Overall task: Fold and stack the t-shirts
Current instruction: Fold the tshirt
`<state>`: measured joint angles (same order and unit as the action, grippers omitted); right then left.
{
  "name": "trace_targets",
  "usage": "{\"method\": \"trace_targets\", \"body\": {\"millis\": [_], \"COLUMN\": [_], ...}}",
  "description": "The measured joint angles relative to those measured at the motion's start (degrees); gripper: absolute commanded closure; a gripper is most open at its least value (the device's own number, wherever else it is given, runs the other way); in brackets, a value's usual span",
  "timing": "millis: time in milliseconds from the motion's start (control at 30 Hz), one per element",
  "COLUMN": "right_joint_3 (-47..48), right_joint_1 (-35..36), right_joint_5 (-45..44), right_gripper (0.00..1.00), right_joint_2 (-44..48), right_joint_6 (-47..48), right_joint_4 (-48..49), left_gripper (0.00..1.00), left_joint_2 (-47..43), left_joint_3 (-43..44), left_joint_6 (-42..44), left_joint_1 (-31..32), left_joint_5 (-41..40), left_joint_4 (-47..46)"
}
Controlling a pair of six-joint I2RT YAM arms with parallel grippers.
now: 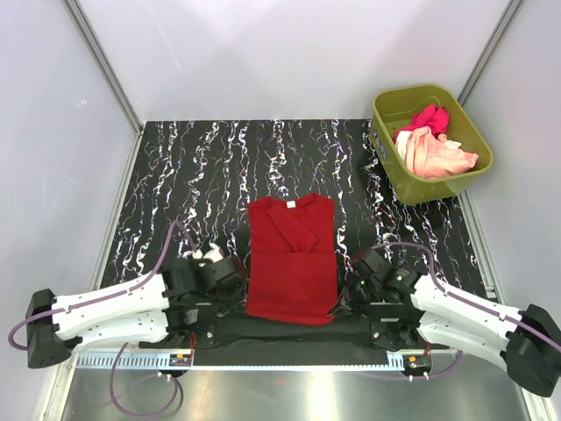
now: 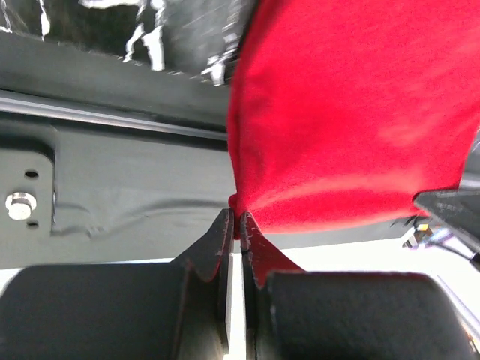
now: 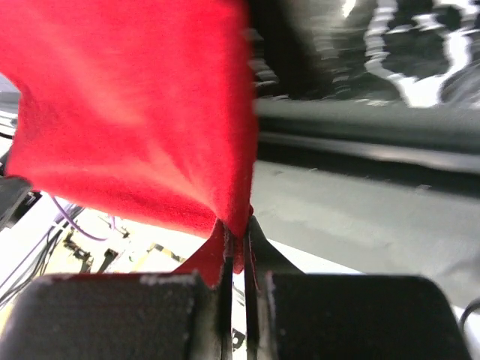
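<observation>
The right gripper will lift outward over the shirt, lower the shirt's hem corner onto the shirt's shoulder nearer the tub and let go, because the shirt's sides are folded in.
A deep red t-shirt (image 1: 291, 259) lies on the marbled black table with its sides folded in and its collar pointing away from me. Its near hem hangs over the table's front edge. My left gripper (image 1: 238, 301) is shut on the near left corner of that hem (image 2: 238, 204). At the near right corner my right gripper (image 1: 344, 301) is shut on the cloth too (image 3: 238, 225). A magenta-pink t-shirt (image 1: 424, 118) and a pale peach t-shirt (image 1: 436, 153) lie crumpled in the olive-green tub (image 1: 390, 171) at the back right.
White walls with metal posts close in the table on the left, back and right. A metal rail (image 1: 289, 361) runs along the near edge between the arm bases. The tub stands against the right wall.
</observation>
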<state>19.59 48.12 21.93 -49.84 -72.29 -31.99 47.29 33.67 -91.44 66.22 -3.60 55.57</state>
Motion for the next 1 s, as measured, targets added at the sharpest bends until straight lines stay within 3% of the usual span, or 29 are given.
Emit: {"method": "trace_targets", "body": {"millis": [133, 467, 633, 1000], "right_joint_3": [10.25, 31.43, 39.34, 45.44], "right_joint_1": [-0.24, -12.9, -17.0, -24.09], "right_joint_5": [-2.54, -2.56, -0.57, 5.16], "right_gripper": [1.0, 1.0, 1.0, 1.0], "right_joint_2": [-5.68, -20.09, -26.36, -35.52], "right_joint_6": [3.23, 16.11, 22.16, 28.87], "right_joint_4": [-6.1, -11.39, -12.2, -12.37], "left_gripper": [1.0, 1.0, 1.0, 1.0], "left_joint_2": [7.56, 16.65, 20.48, 30.16], "left_joint_3": [11.82, 29.22, 32.79, 37.97], "left_joint_6": [2.49, 20.9, 29.33, 41.35], "left_joint_1": [-0.76, -16.76, -23.41, -34.56], "left_joint_5": [-5.4, -10.95, -10.34, -3.91], "left_joint_4": [4.15, 6.6, 4.04, -1.55]}}
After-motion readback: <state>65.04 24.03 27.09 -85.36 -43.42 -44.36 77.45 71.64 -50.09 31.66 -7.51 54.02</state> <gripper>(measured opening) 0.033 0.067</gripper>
